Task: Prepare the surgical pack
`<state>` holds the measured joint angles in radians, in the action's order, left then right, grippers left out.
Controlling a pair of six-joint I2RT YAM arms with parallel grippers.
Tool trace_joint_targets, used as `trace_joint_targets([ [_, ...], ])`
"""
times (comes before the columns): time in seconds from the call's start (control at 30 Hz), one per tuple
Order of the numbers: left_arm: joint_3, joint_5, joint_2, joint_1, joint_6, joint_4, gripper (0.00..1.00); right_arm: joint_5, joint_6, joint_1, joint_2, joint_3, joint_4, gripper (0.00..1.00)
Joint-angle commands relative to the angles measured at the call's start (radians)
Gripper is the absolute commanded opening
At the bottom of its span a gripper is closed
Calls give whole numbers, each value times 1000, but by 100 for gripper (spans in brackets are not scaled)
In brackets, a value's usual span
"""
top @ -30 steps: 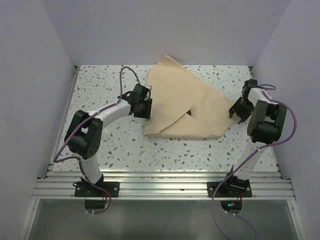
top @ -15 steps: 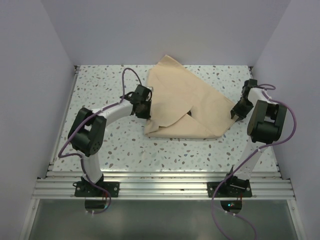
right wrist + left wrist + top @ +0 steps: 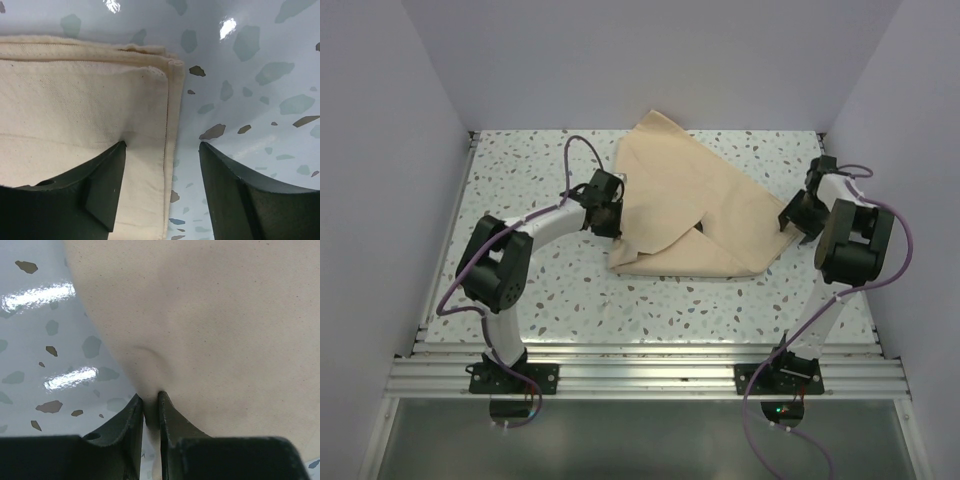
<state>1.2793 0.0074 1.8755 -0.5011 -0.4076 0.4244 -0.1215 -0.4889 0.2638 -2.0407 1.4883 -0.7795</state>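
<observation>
The sheet's corner tip (image 3: 168, 69) is still beyond my right gripper's fingers, so the gripper will next move outward along the stitched hem (image 3: 167, 150) to that corner and close there.
The tan-beige wrap sheet (image 3: 690, 205) lies folded over itself on the speckled table; no steel tray, instruments or gauze show. My left gripper (image 3: 610, 218) is at the sheet's left edge, shut on a pinch of the cloth (image 3: 150, 405). My right gripper (image 3: 790, 220) is open at the sheet's right corner. In the right wrist view its fingers straddle the stitched hem (image 3: 167, 150), one finger on the cloth (image 3: 107, 180) and the other over bare table. The sheet (image 3: 215, 330) fills most of the left wrist view.
White walls stand close on the left, right and back. The aluminium rail (image 3: 650, 370) with both arm bases runs along the near edge. Speckled table (image 3: 520, 170) shows to the left of the sheet and in front of it.
The left gripper has shifted slightly down and right along the sheet's left edge. The right gripper closed at the sheet's corner, then opened again. The sheet's folds look unchanged.
</observation>
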Motion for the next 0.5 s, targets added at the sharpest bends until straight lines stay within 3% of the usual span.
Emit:
trace_joint_targets([
  [0.0,11,-53,31,-2,38,28,0,-47,-2,37,2,46,42,64],
  [0.47,69,-57,36,-2,53,59,0,-9,27,55,-136,187,60,46],
])
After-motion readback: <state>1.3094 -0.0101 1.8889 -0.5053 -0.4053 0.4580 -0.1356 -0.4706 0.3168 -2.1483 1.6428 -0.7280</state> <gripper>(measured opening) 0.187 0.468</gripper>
